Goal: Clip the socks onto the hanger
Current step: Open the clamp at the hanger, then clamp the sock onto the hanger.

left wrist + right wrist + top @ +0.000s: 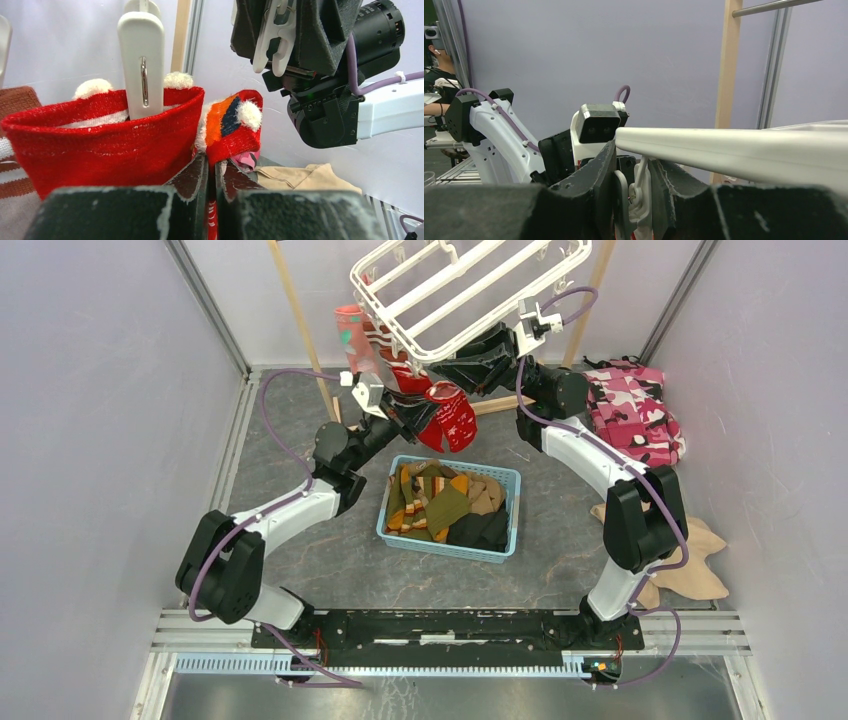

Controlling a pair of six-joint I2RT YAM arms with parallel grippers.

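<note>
The cuff of the second red sock goes up with my left gripper toward the squeezed clip's fingers next for release, as they sit above it and to its right in the wrist view.
The white hanger (pixel 470 290) hangs tilted at the top of the top view. A red sock (pixel 105 140) is pinched in one white clip (pixel 141 65) on its rim. My left gripper (pixel 215 165) is shut on the cuff of a second red sock (pixel 232 130), which has an orange and navy patch and dangles below the rack (pixel 450 418). My right gripper (pixel 636 192) is shut on another white clip (pixel 639 200) under the hanger's rim (pixel 734 150), squeezing it. A salmon-pink sock (pixel 352 335) hangs at the hanger's left corner.
A blue basket (pixel 515 515) with more socks stands between the arms. Pink camouflage cloth (pixel 635 410) lies at the back right, and a tan garment (pixel 690 560) at the right. Wooden frame posts (pixel 300 320) rise behind the hanger.
</note>
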